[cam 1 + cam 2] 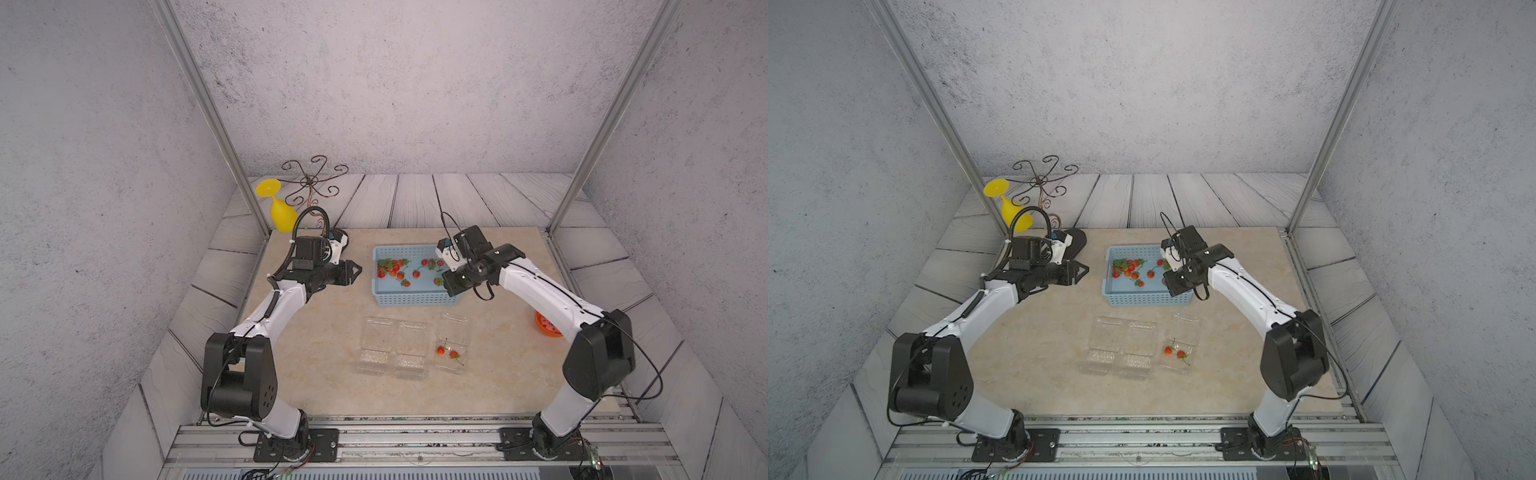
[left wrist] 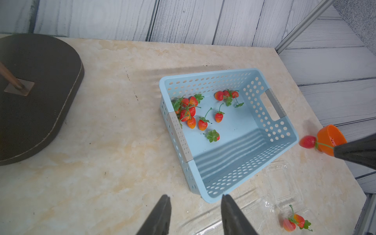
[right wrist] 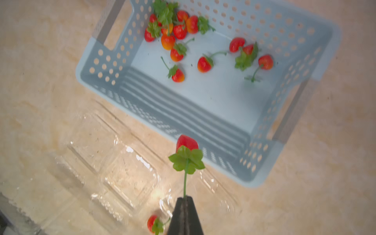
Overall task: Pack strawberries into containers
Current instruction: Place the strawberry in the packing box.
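Observation:
The bottom beside the strawberries in the container [image 1: 445, 359] is bare, so my right gripper should next go back from the basket [image 1: 415, 300] and down beside them to release the strawberry's stem.
Several strawberries [image 1: 390, 268] lie in the light blue basket [image 1: 415, 300]. Three clear containers [image 1: 411, 349] stand open in a row in front of it. The right-hand container [image 1: 453, 345] holds two strawberries [image 1: 446, 352]; the other two look bare. My right gripper [image 3: 184, 198] is shut on the thin stem of one strawberry [image 3: 186, 142], which hangs over the basket's near wall; this berry [image 2: 308, 142] also shows in the left wrist view. My left gripper [image 2: 195, 196] hovers left of the basket, open, with nothing between its fingers.
An orange bowl [image 1: 546, 326] sits at the right, partly under the right arm. A yellow goblet [image 1: 280, 212] and a wire stand [image 1: 311, 183] on a dark oval base [image 2: 30, 91] occupy the back left corner. Metal posts flank the table's back edge.

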You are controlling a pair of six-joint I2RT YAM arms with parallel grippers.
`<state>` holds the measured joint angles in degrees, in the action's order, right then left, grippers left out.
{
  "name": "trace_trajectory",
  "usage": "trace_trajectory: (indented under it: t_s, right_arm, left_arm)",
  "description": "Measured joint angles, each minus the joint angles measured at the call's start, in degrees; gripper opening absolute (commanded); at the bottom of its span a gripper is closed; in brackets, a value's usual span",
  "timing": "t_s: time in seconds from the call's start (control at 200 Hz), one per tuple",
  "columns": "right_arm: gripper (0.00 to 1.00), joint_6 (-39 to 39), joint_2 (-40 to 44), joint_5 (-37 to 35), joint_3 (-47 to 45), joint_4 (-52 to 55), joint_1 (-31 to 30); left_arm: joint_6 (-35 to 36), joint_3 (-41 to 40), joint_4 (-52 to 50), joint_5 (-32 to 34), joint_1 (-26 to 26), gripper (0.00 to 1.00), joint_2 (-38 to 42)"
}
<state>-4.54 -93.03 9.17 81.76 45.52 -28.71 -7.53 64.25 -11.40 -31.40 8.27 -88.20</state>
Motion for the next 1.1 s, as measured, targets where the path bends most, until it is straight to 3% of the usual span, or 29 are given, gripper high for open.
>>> trace_trajectory:
  t_s: [0.17,0.4,0.47,0.621,0.721,0.901,1.101]
  right_arm:
    - [0.0,-3.8,9.9,2.8,-15.2,0.8,-1.4]
    - [0.02,-9.3,13.3,5.7,-27.3,0.7,-7.3]
    - [0.1,-10.2,13.3,5.7,-28.2,0.7,-8.4]
    - [0.38,-11.8,13.3,5.3,-28.3,0.2,-9.0]
    - [0.47,-11.6,13.3,3.7,-27.2,1.0,-9.0]
    - [0.5,-10.8,12.2,-2.0,-17.8,2.2,-8.8]
    - [0.5,-8.9,-2.2,-7.1,1.6,-1.7,-5.4]
  left_arm:
    - [0.0,0.0,0.0,-0.1,0.0,0.45,0.0]
    - [0.0,0.0,0.0,-0.2,0.0,0.45,0.2]
    - [0.0,0.0,0.0,-0.2,0.0,0.45,0.4]
    - [0.0,0.0,0.0,-0.2,0.0,0.45,1.0]
    - [0.0,0.0,0.0,-0.2,0.0,0.45,1.4]
    - [0.0,0.0,0.0,-0.2,0.0,0.45,1.6]
    - [0.0,0.0,0.0,-0.2,0.0,0.45,1.6]
